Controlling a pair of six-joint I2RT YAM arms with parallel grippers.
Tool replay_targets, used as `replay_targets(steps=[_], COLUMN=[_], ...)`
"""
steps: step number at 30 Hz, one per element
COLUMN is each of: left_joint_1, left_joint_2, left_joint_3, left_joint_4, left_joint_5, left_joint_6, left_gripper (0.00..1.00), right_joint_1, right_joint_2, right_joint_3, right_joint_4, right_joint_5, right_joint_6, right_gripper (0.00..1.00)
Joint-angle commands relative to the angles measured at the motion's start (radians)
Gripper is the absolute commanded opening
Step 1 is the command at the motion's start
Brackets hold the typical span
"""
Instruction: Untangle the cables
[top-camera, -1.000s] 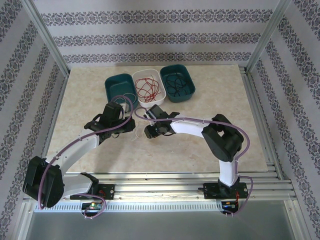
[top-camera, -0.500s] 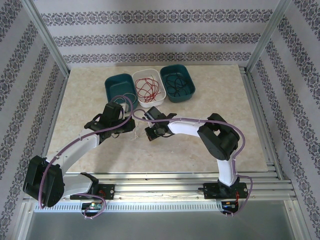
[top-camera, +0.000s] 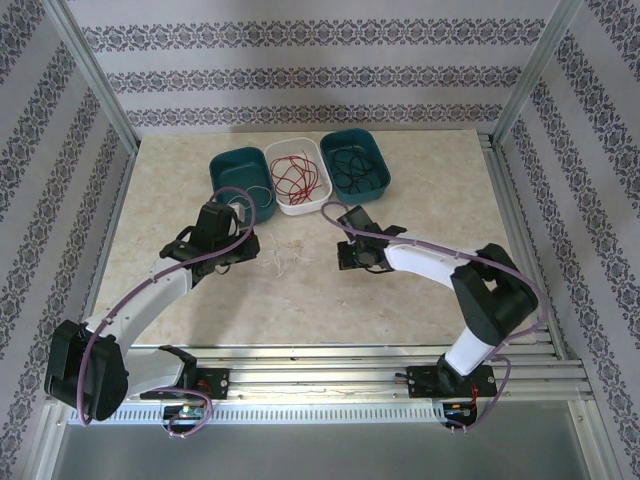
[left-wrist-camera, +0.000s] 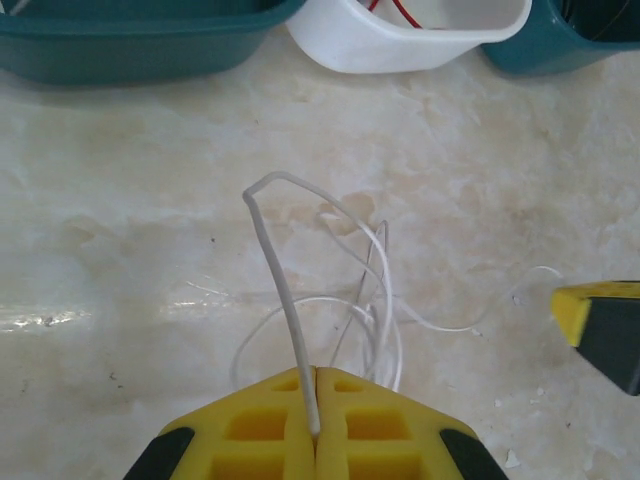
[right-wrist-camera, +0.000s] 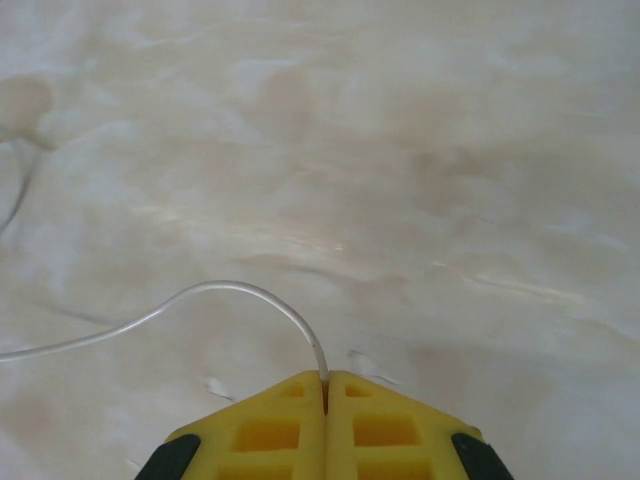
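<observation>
My right gripper holds a piece of white cable that enters crossing loops. It needs to move away from the left gripper over bare marble next, then let go out there and come back beside the white tangle (top-camera: 280, 258).
A loose tangle of thin white cables (top-camera: 278, 262) lies on the marble table between my two grippers. My left gripper (top-camera: 250, 256) is shut on one white strand, which rises in a bent loop (left-wrist-camera: 270, 230) out of the yellow jaws (left-wrist-camera: 316, 372) above the tangle (left-wrist-camera: 378, 300). To the right of the tangle, my right gripper (top-camera: 343, 262) is shut on the end of another white strand (right-wrist-camera: 235, 289), which arcs away to the left from its jaws (right-wrist-camera: 325, 378). Red cables (top-camera: 296, 178) lie in the white bin and black cables (top-camera: 352, 166) in the right teal bin.
Three bins stand in a row at the back: a teal one (top-camera: 225, 175), a white one (top-camera: 318, 192) and another teal one (top-camera: 378, 185). A fingertip of the right gripper (left-wrist-camera: 600, 325) shows at the right edge of the left wrist view. Bare marble stretches right of the right gripper.
The right gripper has shut on a white strand and drawn it rightward, away from the left gripper. The left gripper, still shut, has shifted slightly left. The tangle is now uncovered between them.
</observation>
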Motion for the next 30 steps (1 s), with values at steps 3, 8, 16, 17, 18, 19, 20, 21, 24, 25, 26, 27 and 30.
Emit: replay_targets(steps=[3,8,16,17,18,19,20,21,24,25,26,27,30], left_joint_1=[0.037,0.054,0.078,0.084,0.091,0.1,0.107,0.119,0.155,0.165,0.17,0.17,0.169], left_joint_2=[-0.038,-0.051,-0.061,-0.066,-0.071,-0.073,-0.076,-0.078,-0.091,-0.097,-0.101,-0.102,-0.093], left_joint_3=[0.027,0.032,0.032,0.032,0.032,0.031,0.03,0.029,0.02,0.016,0.014,0.015,0.023], left_joint_4=[-0.063,-0.084,-0.104,-0.108,-0.113,-0.119,-0.124,-0.131,-0.133,-0.124,-0.116,-0.107,-0.087], left_joint_5=[-0.046,-0.062,-0.079,-0.083,-0.087,-0.092,-0.096,-0.102,-0.101,-0.091,-0.08,-0.061,0.026], left_joint_6=[0.042,0.058,0.072,0.074,0.077,0.081,0.086,0.092,0.102,0.104,0.105,0.11,0.114], left_gripper=[0.0,0.0,0.0,0.0,0.0,0.0,0.0,0.0,0.0,0.0,0.0,0.0,0.0], right_joint_1=[-0.084,-0.182,-0.331,-0.347,-0.372,-0.394,-0.412,-0.432,-0.482,-0.495,-0.502,-0.503,-0.492], right_joint_2=[-0.125,-0.261,-0.407,-0.419,-0.432,-0.446,-0.456,-0.467,-0.489,-0.494,-0.496,-0.499,-0.497], right_joint_3=[-0.055,-0.1,-0.157,-0.163,-0.167,-0.171,-0.176,-0.181,-0.188,-0.191,-0.194,-0.197,-0.201], right_joint_4=[-0.092,-0.12,-0.157,-0.164,-0.168,-0.172,-0.174,-0.178,-0.189,-0.189,-0.187,-0.183,-0.16], right_joint_5=[0.106,0.132,0.131,0.13,0.13,0.125,0.121,0.121,0.123,0.118,0.108,0.095,0.022], right_joint_6=[0.043,0.038,0.023,0.02,0.017,0.014,0.01,0.007,-0.002,-0.004,-0.006,-0.006,-0.001], right_gripper=[0.0,0.0,0.0,0.0,0.0,0.0,0.0,0.0,0.0,0.0,0.0,0.0,0.0])
